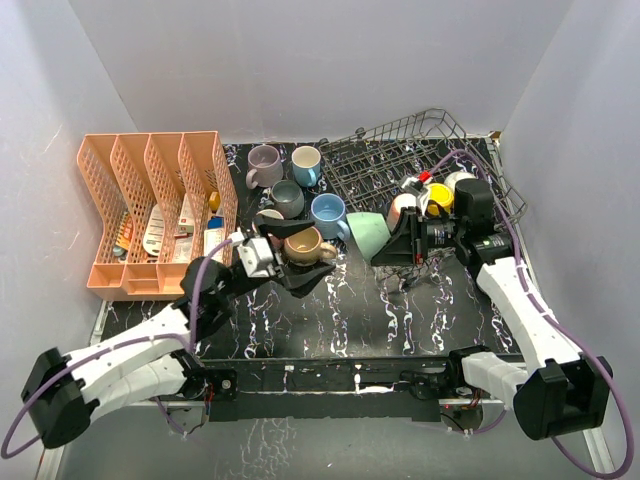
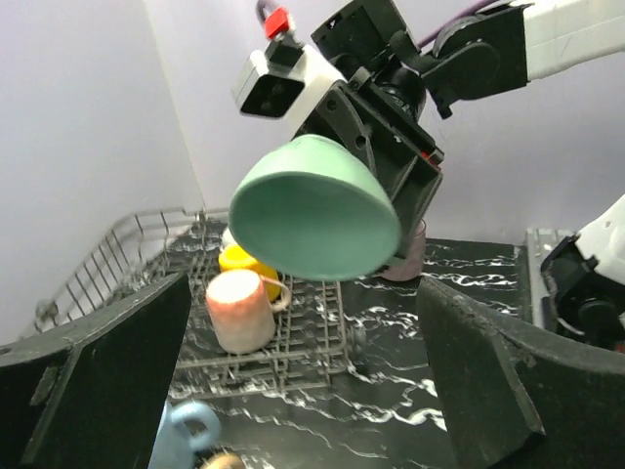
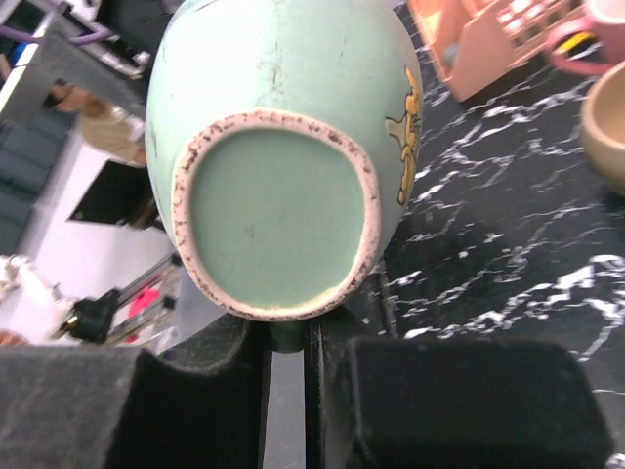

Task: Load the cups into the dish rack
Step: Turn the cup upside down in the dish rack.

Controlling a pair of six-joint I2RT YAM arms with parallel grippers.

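Note:
The right gripper tips downward and lowers the green cup next to release it beside the pink cup, since that free rack space is below the gripper.
My right gripper (image 1: 392, 242) is shut on the handle of a green cup (image 1: 366, 236) and holds it tilted in the air just left of the dish rack (image 1: 400, 160). In the right wrist view the cup's base (image 3: 273, 215) fills the frame above my gripper (image 3: 289, 337). A pink cup (image 1: 402, 208), a yellow cup (image 1: 439, 195) and a white cup (image 1: 459, 179) sit in the rack. My left gripper (image 1: 293, 258) is open, raised well above a tan cup (image 1: 305, 245). Its view shows the green cup (image 2: 312, 210), the pink cup (image 2: 239, 311) and my gripper (image 2: 303, 327).
Mauve (image 1: 263, 165), white-and-blue (image 1: 306, 163), grey (image 1: 287, 197) and blue (image 1: 328, 212) cups stand on the black marbled table behind the tan cup. An orange divided organiser (image 1: 150, 215) stands at the left. White walls enclose the table.

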